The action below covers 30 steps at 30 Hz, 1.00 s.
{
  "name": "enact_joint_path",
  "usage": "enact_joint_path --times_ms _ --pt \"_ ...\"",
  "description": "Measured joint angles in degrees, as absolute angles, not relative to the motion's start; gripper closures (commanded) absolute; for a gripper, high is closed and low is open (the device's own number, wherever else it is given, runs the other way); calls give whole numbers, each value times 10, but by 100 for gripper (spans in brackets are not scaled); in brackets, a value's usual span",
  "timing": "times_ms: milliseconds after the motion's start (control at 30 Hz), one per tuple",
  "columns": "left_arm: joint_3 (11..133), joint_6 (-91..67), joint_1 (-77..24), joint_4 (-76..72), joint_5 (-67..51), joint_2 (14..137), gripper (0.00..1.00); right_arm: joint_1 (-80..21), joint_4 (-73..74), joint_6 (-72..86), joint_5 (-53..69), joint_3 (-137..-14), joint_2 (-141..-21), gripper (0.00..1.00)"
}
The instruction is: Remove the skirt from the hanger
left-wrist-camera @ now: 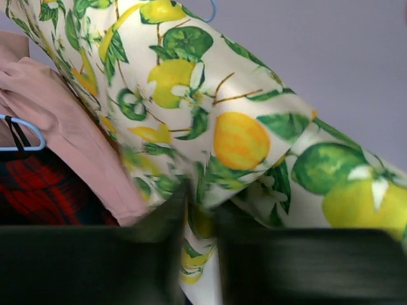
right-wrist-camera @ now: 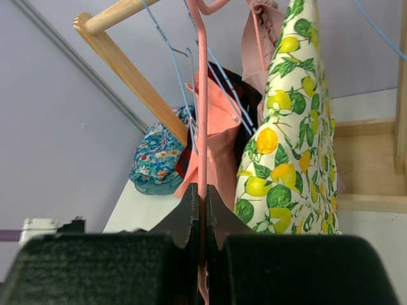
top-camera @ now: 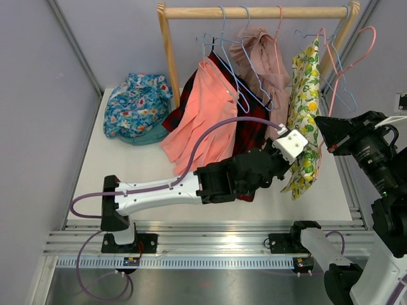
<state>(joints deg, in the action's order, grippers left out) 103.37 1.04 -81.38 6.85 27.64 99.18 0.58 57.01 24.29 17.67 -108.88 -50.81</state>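
Note:
My right gripper holds the pink wire hanger, whose hook is off the bar. It next needs to move outward to the wooden bar (top-camera: 303, 13) beside the dusty pink garment and let go of the hanger.
The lemon-print skirt (top-camera: 304, 108) hangs near the right end of the rack on a pink wire hanger (top-camera: 348, 68), whose hook is off the bar. My left gripper (top-camera: 301, 159) reaches in from the left and is shut on a fold of the skirt's lower half. The left wrist view shows the print cloth (left-wrist-camera: 241, 133) pinched between the dark fingers of the gripper (left-wrist-camera: 200, 219). My right gripper (top-camera: 325, 132) is at the skirt's right side, shut on the hanger's pink wire (right-wrist-camera: 202, 114), which runs up from between the fingers of the gripper (right-wrist-camera: 202, 213). The skirt (right-wrist-camera: 286, 159) hangs just left of it.
The wooden bar (top-camera: 254, 11) carries blue hangers, a coral garment (top-camera: 203, 114), a dark red plaid one (top-camera: 251, 130) and a dusty pink one (top-camera: 267, 63). A blue floral cloth pile (top-camera: 137, 105) lies on the white table at back left. A rack post (top-camera: 168, 51) stands at the left.

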Motion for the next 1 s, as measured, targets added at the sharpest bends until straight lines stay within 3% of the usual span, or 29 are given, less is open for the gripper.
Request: enact_joint_path --times_ms 33,267,567,833,1000 --pt "1034 14 -814 62 280 996 100 1 572 243 176 -1092 -509 100" --pt "1013 10 -819 30 291 997 100 -17 592 239 168 -1121 -516 100" --pt "769 -98 -919 3 318 897 100 -21 630 225 140 -1182 -578 100" --pt "627 -242 -1044 101 379 813 100 -21 581 219 126 -1157 -622 100" --pt "585 -331 -1073 189 422 751 100 -22 542 219 121 -1127 -648 100"
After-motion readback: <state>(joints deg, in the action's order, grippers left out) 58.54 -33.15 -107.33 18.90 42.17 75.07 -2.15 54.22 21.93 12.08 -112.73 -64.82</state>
